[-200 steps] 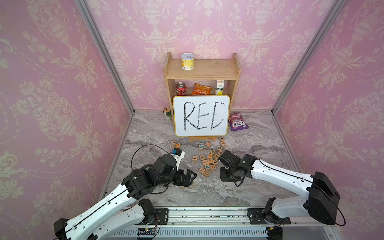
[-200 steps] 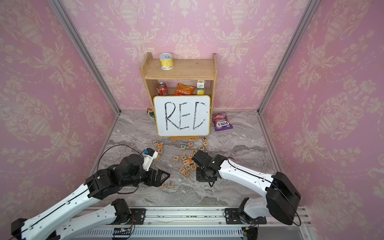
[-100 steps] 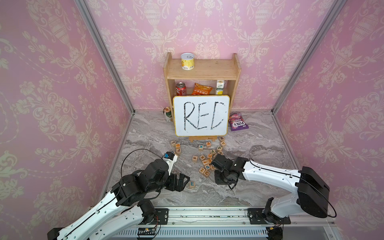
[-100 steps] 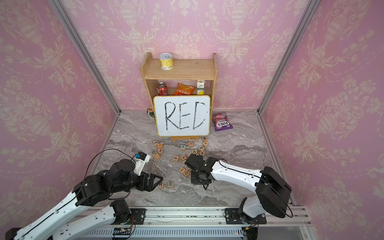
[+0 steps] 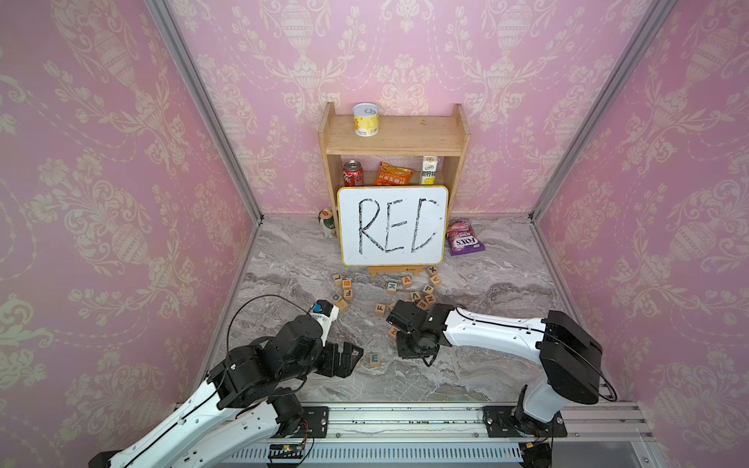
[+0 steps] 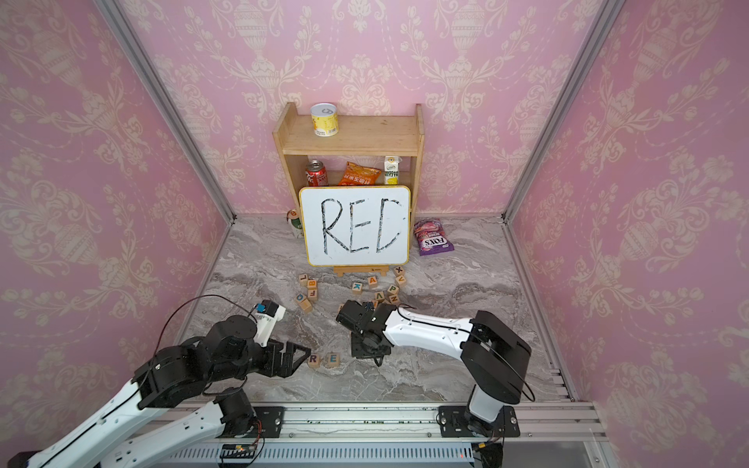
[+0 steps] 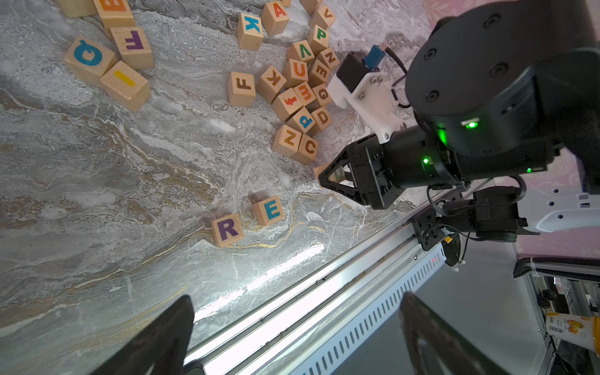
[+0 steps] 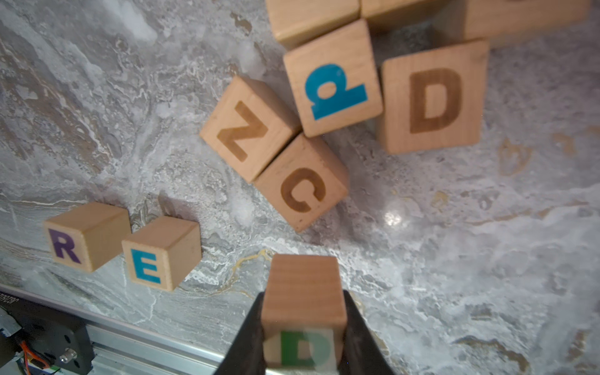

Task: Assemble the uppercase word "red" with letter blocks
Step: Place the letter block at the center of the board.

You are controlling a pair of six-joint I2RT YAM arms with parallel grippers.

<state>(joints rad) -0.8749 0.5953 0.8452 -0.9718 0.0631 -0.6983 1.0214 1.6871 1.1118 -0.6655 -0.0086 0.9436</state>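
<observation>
Only the D is missing, so my right gripper will next move down toward the E and release the D block (image 8: pixel 303 285) on the marble at E's side (image 8: pixel 234 273) opposite the R.
The R block (image 7: pixel 227 229) (image 8: pixel 81 233) (image 6: pixel 313 359), lettered in purple, and the E block (image 7: pixel 268 210) (image 8: pixel 162 250) (image 5: pixel 374 358), lettered in teal, lie side by side on the marble table near its front edge. My right gripper (image 8: pixel 304 302) (image 5: pixel 409 350) is shut on the D block (image 8: pixel 303 285), green letter facing the camera, hovering just right of the E. My left gripper (image 7: pixel 297 306) (image 6: pixel 302 358) stands wide open and empty, just left of the R.
A heap of other letter blocks (image 5: pixel 421 295), including a brown D (image 8: pixel 431 97), a C (image 8: pixel 302 190) and an N, lies just behind the right gripper. More blocks (image 5: pixel 342 289) sit at left. A whiteboard (image 5: pixel 393 227) and shelf (image 5: pixel 395 137) stand behind. The metal rail (image 5: pixel 405 417) borders the front.
My right gripper has carried the D block left and toward the front, closer to the E. My left arm has drawn back a little toward the front left, still open.
</observation>
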